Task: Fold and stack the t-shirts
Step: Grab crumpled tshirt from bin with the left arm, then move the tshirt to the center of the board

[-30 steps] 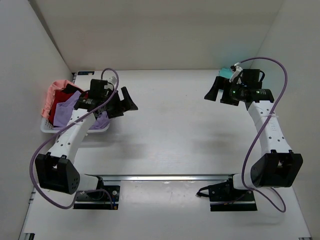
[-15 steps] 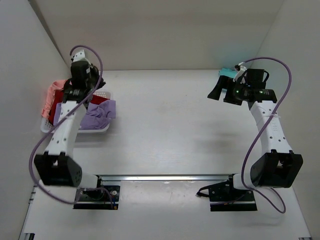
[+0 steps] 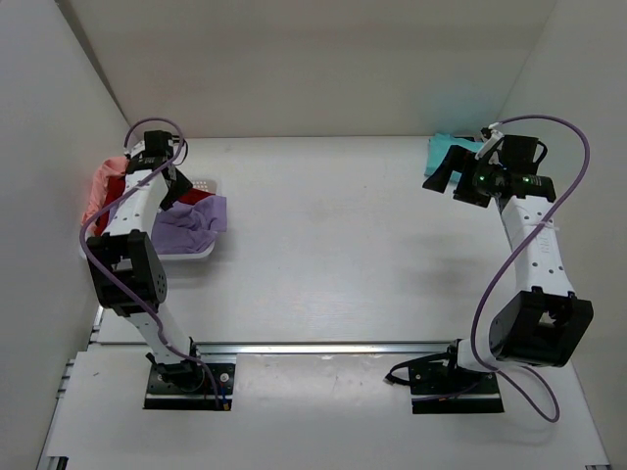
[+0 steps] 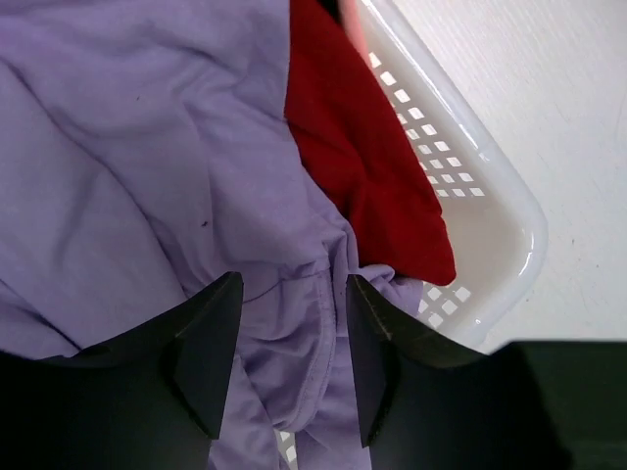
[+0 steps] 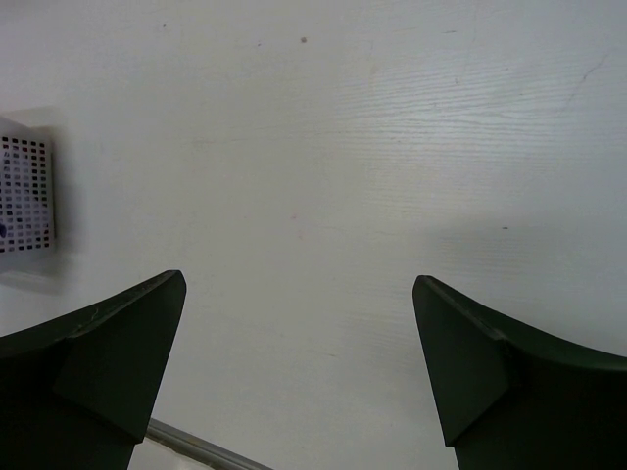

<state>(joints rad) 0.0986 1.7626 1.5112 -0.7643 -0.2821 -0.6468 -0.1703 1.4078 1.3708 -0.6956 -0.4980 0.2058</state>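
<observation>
The lavender shirt lies uppermost. To get it, the left gripper next lowers onto its folds beside the hem, away from the red shirt.
The lavender-purple t-shirt lies crumpled in the white basket, over its right rim; it fills much of the left wrist view. A red t-shirt and a salmon-pink t-shirt lie in the basket too. My left gripper is open just above the lavender shirt, a hemmed fold of it between the jaws. A teal t-shirt lies at the back right. My right gripper is open and empty above bare table beside it.
White walls close in the table on the left, back and right. The basket's lattice wall stands right of my left fingers. A grey perforated patch shows at the left edge of the right wrist view, and a metal rail at its bottom.
My left arm has swung from over the table back to the basket and lowered its gripper onto the lavender shirt. My right gripper has drifted a little right, towards the teal shirt.
</observation>
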